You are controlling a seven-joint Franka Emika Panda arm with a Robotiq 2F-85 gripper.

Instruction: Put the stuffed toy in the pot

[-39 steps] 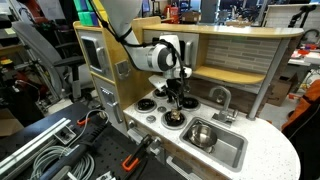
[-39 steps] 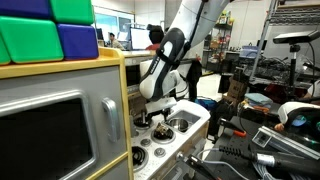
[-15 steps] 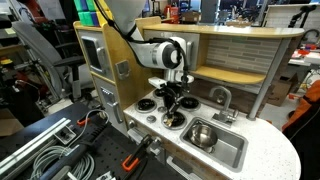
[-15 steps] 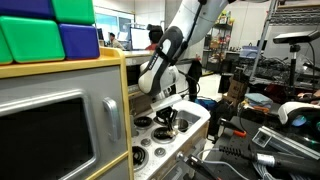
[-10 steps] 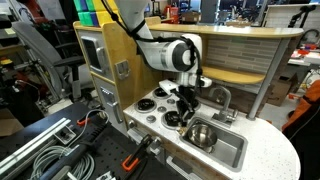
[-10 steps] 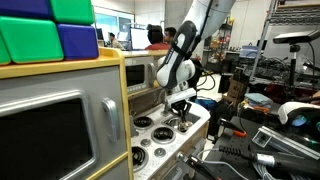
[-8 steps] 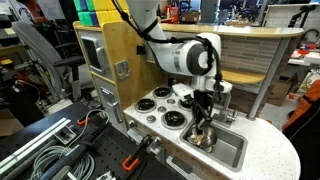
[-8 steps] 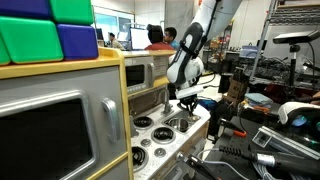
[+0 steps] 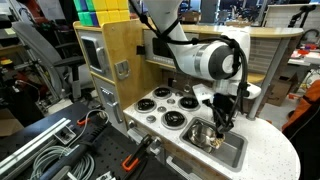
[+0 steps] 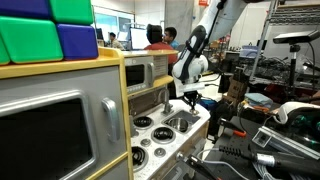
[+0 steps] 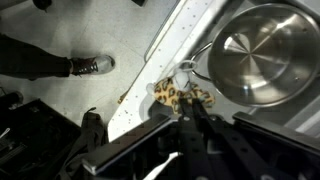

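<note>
My gripper shifts sideways toward the stove burners and over the pot's open middle next, since the stuffed toy (image 11: 178, 94) still hangs outside the pot's silver rim.
My gripper (image 11: 184, 110) is shut on the stuffed toy (image 11: 178, 94), a tan lump with leopard-like spots that sticks out beyond the fingertips. In the wrist view the shiny silver pot (image 11: 262, 52) lies just to the upper right of the toy, its rim close beside it. In an exterior view the gripper (image 9: 221, 125) hangs over the sink basin (image 9: 236, 152), where the pot (image 9: 203, 133) sits. The other exterior view shows the gripper (image 10: 191, 101) above the far end of the counter, with the pot visible in the sink.
Dark burner discs (image 9: 166, 101) line the stove top beside the sink. The white speckled counter edge (image 11: 160, 62) runs under the toy, with floor and a person's shoe (image 11: 90, 65) beyond it. A wooden cabinet wall (image 9: 105, 60) stands at the stove's far side.
The arm has swung from above the burners across to the sink, carrying the stuffed toy in shut jaws the whole way.
</note>
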